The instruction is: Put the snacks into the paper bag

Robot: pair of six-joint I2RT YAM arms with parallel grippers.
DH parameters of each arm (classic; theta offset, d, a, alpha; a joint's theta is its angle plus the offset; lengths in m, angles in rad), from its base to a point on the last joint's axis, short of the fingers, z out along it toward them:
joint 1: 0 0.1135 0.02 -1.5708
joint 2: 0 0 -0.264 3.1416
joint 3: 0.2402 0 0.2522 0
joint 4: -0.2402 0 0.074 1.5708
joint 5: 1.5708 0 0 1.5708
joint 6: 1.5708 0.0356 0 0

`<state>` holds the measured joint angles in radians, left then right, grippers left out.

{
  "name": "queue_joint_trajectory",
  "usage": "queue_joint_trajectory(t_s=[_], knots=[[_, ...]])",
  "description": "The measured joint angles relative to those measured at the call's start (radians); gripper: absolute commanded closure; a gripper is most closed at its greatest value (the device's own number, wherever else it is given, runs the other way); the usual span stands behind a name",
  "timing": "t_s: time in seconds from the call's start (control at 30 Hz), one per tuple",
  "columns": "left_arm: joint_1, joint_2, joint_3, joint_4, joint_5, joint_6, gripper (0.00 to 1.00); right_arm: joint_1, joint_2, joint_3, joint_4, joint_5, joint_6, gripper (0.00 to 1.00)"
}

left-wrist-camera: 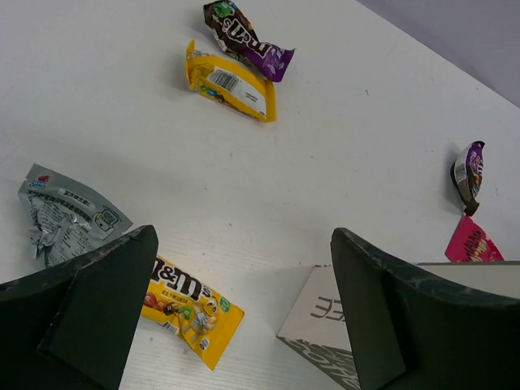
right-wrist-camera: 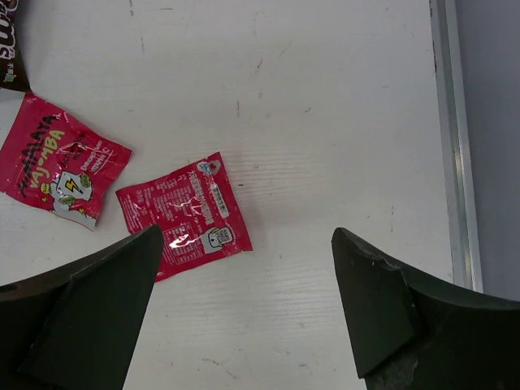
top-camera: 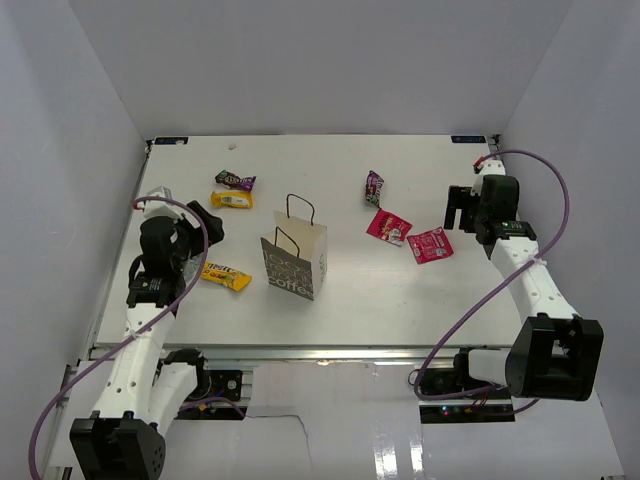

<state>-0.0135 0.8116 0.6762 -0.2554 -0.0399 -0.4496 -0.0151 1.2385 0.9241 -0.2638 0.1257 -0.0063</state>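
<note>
I need to move my right gripper over the red packet nearer the bag, turn it and go down, because the packet lies slanted below the gripper and to its left in the top view.
The paper bag point(top-camera: 295, 258) stands upright mid-table, handles up, "coffee" on its front; a corner of the bag point(left-wrist-camera: 325, 313) shows in the left wrist view. Left of it lies a yellow packet point(top-camera: 226, 275) point(left-wrist-camera: 191, 307). Farther back are another yellow packet point(top-camera: 231, 199) point(left-wrist-camera: 231, 85) and a purple one point(top-camera: 235, 180) point(left-wrist-camera: 248, 41). Right of the bag lie a purple packet point(top-camera: 374, 187) point(left-wrist-camera: 467, 171) and two red packets point(top-camera: 389, 227) point(top-camera: 430, 245) point(right-wrist-camera: 61, 166) point(right-wrist-camera: 183, 215). My left gripper point(top-camera: 203, 224) point(left-wrist-camera: 244, 236) hangs open and empty above the near yellow packet. My right gripper point(top-camera: 460, 208) point(right-wrist-camera: 248, 234) is open and empty, just right of the red packets.
A crumpled silver-grey wrapper point(left-wrist-camera: 65, 215) lies at the table's left edge beside my left gripper. White walls close in the table on three sides. A metal rail point(right-wrist-camera: 445, 138) runs along the right edge.
</note>
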Motion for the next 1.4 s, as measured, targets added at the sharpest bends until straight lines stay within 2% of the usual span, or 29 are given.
queue_joint_trajectory(t_s=[0.1,0.17,0.27,0.4,0.53,0.63,0.73,0.97,1.17,1.33,1.4], knots=[[0.000,0.004,0.001,-0.015,0.034,-0.016,0.02,0.000,0.016,0.002,-0.001,-0.031,-0.032,0.10],[0.000,0.006,0.008,-0.033,0.058,-0.031,0.02,-0.003,0.024,0.010,-0.014,-0.124,-0.118,0.10],[0.000,0.007,0.020,-0.054,0.084,-0.057,0.02,0.004,0.047,0.048,-0.096,-0.345,-0.336,0.10],[0.000,0.005,0.042,-0.088,0.111,-0.099,0.02,0.065,0.098,0.092,-0.191,-0.514,-0.593,0.10],[0.000,0.005,0.072,-0.133,0.139,-0.146,0.02,0.057,0.219,0.177,-0.266,-0.670,-0.714,0.08],[0.000,-0.001,0.080,-0.150,0.185,-0.182,0.02,0.014,0.362,0.287,-0.291,-0.738,-0.738,0.05],[0.000,-0.031,0.078,-0.172,0.237,-0.220,0.02,-0.005,0.515,0.414,-0.311,-0.747,-0.755,0.04],[0.000,-0.149,0.013,-0.188,0.299,-0.307,0.02,0.013,0.780,0.652,-0.342,-0.621,-0.790,0.01],[0.000,-0.132,-0.037,-0.178,0.318,-0.368,0.02,0.023,0.875,0.742,-0.405,-0.588,-0.850,0.00],[0.000,-0.141,-0.095,-0.165,0.323,-0.420,0.02,0.058,0.963,0.901,-0.526,-0.646,-0.917,0.04],[0.000,-0.142,-0.101,-0.162,0.326,-0.434,0.02,0.080,0.975,0.912,-0.545,-0.669,-0.927,0.04]])
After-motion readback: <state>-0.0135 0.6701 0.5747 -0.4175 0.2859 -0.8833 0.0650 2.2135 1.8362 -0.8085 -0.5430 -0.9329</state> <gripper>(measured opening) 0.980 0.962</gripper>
